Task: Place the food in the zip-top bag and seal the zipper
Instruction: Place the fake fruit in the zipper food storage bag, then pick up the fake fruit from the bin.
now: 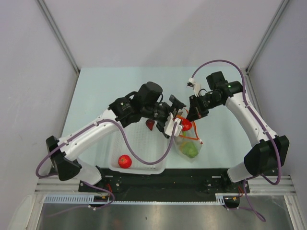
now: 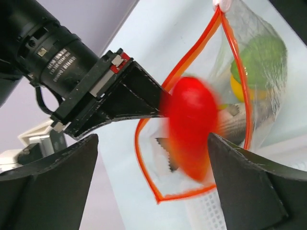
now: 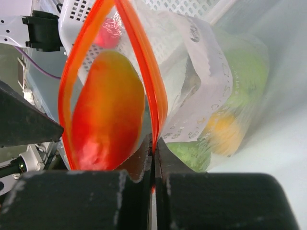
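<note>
My left gripper moves back from the bag's opening next and down around the red round fruit.
The clear zip-top bag (image 1: 191,146) hangs open beside the basket, its orange-red zipper strip (image 2: 144,158) forming a wide loop. My right gripper (image 3: 153,143) is shut on the zipper strip (image 3: 156,103) and holds the mouth up. My left gripper (image 2: 152,143) is open just above the mouth. An orange-red pepper-like piece (image 2: 192,129), blurred, sits in the mouth between the open jaws; it also shows in the right wrist view (image 3: 108,115). Inside the bag lie a green fruit (image 3: 244,76), a yellow-orange fruit (image 3: 223,132) and a grey fish (image 2: 235,124).
The white perforated basket (image 1: 139,168) stands left of the bag, under my left arm. A red round fruit (image 1: 124,161) lies in its near corner and a small red piece (image 1: 150,124) near its far side. Grey walls close in the table on three sides.
</note>
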Available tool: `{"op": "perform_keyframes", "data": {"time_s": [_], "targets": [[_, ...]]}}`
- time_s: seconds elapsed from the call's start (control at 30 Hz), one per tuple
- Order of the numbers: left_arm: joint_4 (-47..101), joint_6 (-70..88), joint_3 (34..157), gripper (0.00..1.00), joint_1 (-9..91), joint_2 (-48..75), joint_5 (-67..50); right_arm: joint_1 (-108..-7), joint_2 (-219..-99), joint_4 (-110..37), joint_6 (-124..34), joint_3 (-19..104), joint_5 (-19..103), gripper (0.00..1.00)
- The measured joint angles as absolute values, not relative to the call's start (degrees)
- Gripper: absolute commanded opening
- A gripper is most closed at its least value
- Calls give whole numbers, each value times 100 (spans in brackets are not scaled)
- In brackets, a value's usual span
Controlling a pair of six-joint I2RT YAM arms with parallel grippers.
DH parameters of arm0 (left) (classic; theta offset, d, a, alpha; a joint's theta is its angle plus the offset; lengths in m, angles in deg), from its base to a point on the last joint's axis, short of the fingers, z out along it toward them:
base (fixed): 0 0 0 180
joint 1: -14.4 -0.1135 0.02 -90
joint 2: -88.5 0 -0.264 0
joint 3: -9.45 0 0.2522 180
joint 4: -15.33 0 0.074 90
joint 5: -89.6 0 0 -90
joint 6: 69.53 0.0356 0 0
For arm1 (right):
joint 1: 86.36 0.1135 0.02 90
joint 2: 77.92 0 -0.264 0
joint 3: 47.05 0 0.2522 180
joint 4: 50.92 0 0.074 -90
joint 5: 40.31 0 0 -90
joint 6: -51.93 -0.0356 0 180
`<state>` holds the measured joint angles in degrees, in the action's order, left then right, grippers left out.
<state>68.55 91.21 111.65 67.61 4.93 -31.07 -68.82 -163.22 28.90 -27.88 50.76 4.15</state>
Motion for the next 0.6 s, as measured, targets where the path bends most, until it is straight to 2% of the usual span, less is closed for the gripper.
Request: {"op": "perform_keyframes", "data": {"time_s": [0.17,0.4,0.6], "targets": [[6875,9040,11025,100,6615,745,-3053,-6885,-16320,2897,-2768,5076,426,0],[7460,8793,10070,97,5618,2076,-3083,-6885,-16320,2892,-2766,5076,429,0],[9043,9073,8908,93,5417,2633,-3061,-6869,-16320,2892,-2766,5076,431,0]]}}
